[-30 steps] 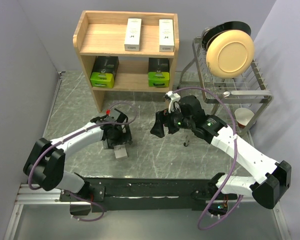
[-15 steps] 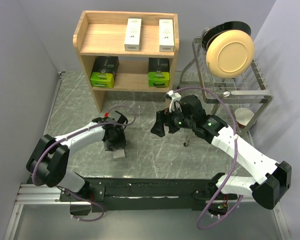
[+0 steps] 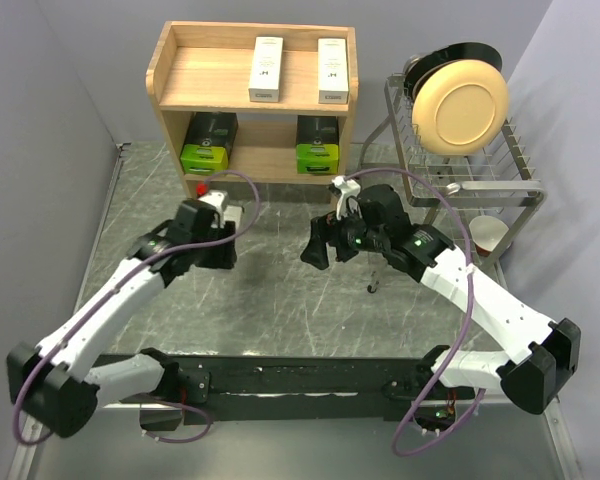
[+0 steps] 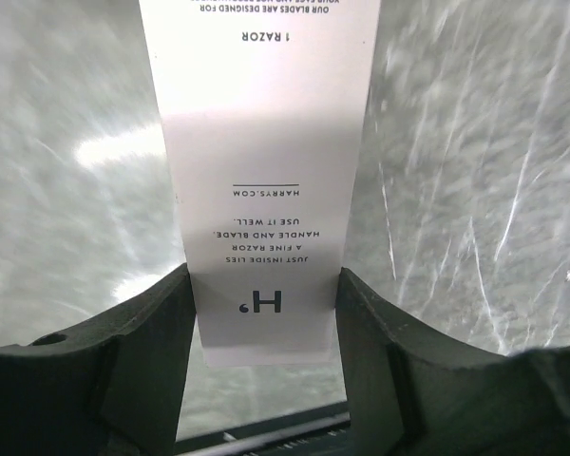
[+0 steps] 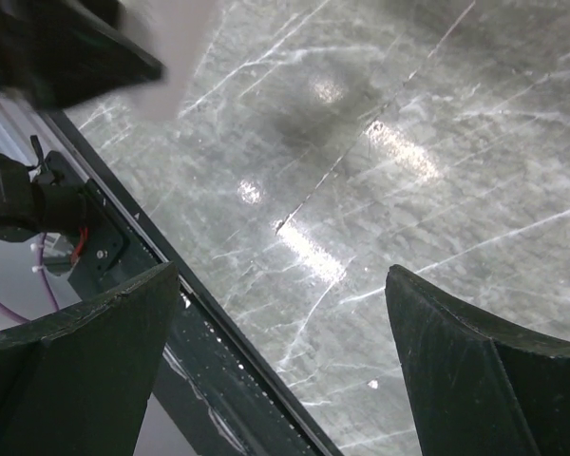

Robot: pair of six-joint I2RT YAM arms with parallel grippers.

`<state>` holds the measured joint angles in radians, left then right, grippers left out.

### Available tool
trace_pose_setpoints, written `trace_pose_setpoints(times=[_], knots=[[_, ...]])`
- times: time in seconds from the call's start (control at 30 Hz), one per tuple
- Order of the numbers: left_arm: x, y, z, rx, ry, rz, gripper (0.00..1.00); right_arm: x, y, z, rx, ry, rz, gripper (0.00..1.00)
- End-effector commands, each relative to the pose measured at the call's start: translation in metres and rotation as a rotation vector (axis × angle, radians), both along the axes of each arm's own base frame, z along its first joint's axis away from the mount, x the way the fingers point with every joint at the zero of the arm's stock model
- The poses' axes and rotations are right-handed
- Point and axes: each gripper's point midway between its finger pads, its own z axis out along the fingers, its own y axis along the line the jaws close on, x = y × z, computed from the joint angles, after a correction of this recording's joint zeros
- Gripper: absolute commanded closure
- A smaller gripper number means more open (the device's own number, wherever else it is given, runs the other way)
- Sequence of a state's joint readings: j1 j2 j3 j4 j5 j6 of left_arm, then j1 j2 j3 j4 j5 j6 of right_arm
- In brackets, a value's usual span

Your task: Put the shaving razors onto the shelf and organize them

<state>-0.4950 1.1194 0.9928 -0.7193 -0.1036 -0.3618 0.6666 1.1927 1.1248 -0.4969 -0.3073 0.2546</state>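
Observation:
My left gripper will next lift outward, tilt the razor box level and let go of it at the top level's empty end (image 3: pixel 206 76), which is outward and above.
My left gripper (image 4: pixel 264 285) is shut on a slim white razor box (image 4: pixel 263 171) with dark lettering, held by its end above the grey table. In the top view the left gripper (image 3: pixel 212 248) hangs in front of the wooden shelf (image 3: pixel 170 95) and hides part of the box. Two white razor boxes (image 3: pixel 267 68) (image 3: pixel 332 70) lie on the shelf's top tier. On the lower tier stand two black-and-green packs (image 3: pixel 208 143) (image 3: pixel 318 143). My right gripper (image 3: pixel 318 250) (image 5: pixel 283 285) is open over the table's middle with nothing between its fingers.
A wire dish rack (image 3: pixel 460 185) with a cream plate (image 3: pixel 460 105) stands at the right, a paper cup (image 3: pixel 488 235) in front of it. A grey wall (image 3: pixel 40 150) bounds the left. The black base rail (image 3: pixel 300 375) runs along the near edge.
My left gripper closed on the white box that lay on the table, lifted it and moved up and left toward the shelf. The right arm has hardly moved.

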Motion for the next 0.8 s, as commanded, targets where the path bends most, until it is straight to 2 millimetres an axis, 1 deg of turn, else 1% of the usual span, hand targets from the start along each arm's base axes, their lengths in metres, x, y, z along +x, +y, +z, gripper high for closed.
trace_pose_setpoints(times=[0.0,0.07,0.1,0.17,0.2,0.23,0.27,0.33,0.37,0.4,0.43,0.47,0.5,0.53,0.57,0.6,0.63,0.67,0.7,0.73,0.77], knots=[[0.01,0.019,0.059,0.038,-0.182,-0.077,0.62,0.012,0.004,0.018,0.002,-0.057,0.01,0.04],[0.011,0.023,0.08,0.049,-0.243,-0.103,0.66,0.014,0.006,0.023,0.0,-0.068,0.024,0.04],[0.013,0.024,0.106,0.033,-0.31,-0.105,0.66,0.015,0.008,0.024,0.001,-0.071,0.028,0.04],[0.016,0.027,0.135,0.039,-0.394,-0.122,0.67,0.019,0.012,0.029,-0.001,-0.079,0.043,0.04],[0.019,0.029,0.163,0.027,-0.461,-0.111,0.67,0.02,0.013,0.031,-0.001,-0.084,0.049,0.05],[0.021,0.03,0.177,0.03,-0.497,-0.113,0.67,0.022,0.015,0.033,-0.001,-0.092,0.054,0.05],[0.022,0.032,0.204,0.018,-0.56,-0.11,0.67,0.023,0.016,0.034,0.001,-0.094,0.055,0.05],[0.03,0.034,0.226,0.025,-0.617,-0.098,0.66,0.024,0.019,0.035,0.004,-0.092,0.06,0.05],[0.031,0.036,0.247,0.019,-0.666,-0.08,0.66,0.025,0.019,0.034,0.004,-0.09,0.061,0.05],[0.041,0.04,0.257,0.025,-0.697,-0.046,0.65,0.025,0.019,0.034,0.004,-0.09,0.063,0.05],[0.045,0.042,0.267,0.025,-0.725,-0.023,0.65,0.024,0.019,0.034,0.008,-0.084,0.063,0.05],[0.049,0.047,0.286,0.016,-0.772,0.003,0.64,0.023,0.02,0.033,0.008,-0.083,0.065,0.05],[0.06,0.046,0.292,0.017,-0.784,0.016,0.64,0.023,0.02,0.034,0.011,-0.082,0.066,0.05],[0.067,0.046,0.304,0.01,-0.818,0.032,0.64,0.022,0.02,0.034,0.015,-0.083,0.066,0.05],[0.069,0.047,0.325,-0.003,-0.864,0.045,0.63,0.022,0.019,0.034,0.018,-0.084,0.064,0.05],[0.084,0.041,0.324,0.0,-0.853,0.042,0.63,0.021,0.019,0.034,0.018,-0.081,0.064,0.05],[0.091,0.039,0.332,-0.008,-0.874,0.046,0.63,0.02,0.019,0.032,0.017,-0.078,0.067,0.05],[0.093,0.039,0.349,-0.018,-0.911,0.059,0.62,0.02,0.018,0.032,0.018,-0.078,0.064,0.05],[0.109,0.034,0.344,-0.011,-0.895,0.058,0.62,0.02,0.018,0.032,0.02,-0.08,0.062,0.04],[0.116,0.034,0.347,-0.007,-0.897,0.071,0.61,0.018,0.017,0.032,0.021,-0.083,0.062,0.04],[0.117,0.033,0.363,-0.02,-0.93,0.075,0.61,0.018,0.017,0.033,0.025,-0.087,0.06,0.04]])
